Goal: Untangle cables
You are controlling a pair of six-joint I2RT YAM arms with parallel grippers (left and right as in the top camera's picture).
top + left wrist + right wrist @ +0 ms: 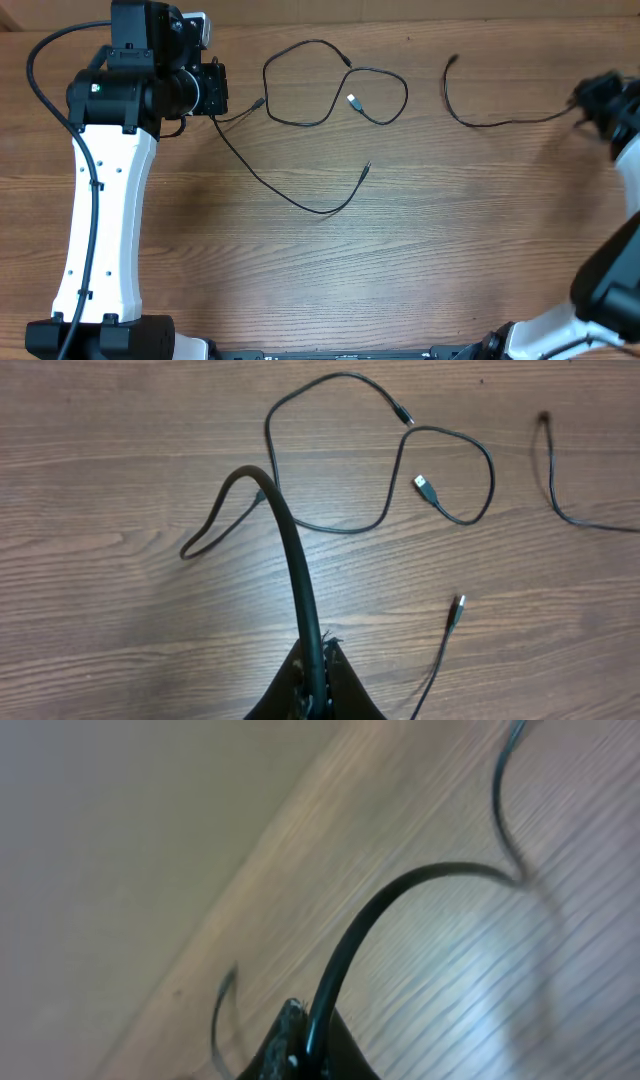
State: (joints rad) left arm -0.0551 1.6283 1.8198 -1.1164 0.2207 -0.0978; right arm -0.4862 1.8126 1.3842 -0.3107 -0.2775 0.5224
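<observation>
I should move my right gripper to the right in the overhead view next and let go of the cable on the tabletop, because the third cable is clear of the others.
Three thin black cables lie on the wooden table. My left gripper (216,105) (315,685) is shut on a long cable (320,211). Its short end arcs to a plug (260,495), and its long end runs to a silver plug (459,602). A looped cable (300,122) (330,530) with a USB plug (423,483) lies in the middle, apart from both grippers. My right gripper (585,103) (310,1055) is shut on a third cable (500,124) (400,885), which curves left to a free end (454,60).
The table's far edge (420,20) runs close behind the cables, with a plain wall beyond it in the right wrist view. The left arm's white link (105,220) lies along the left side, with a thick black arm wire (35,70) beside it.
</observation>
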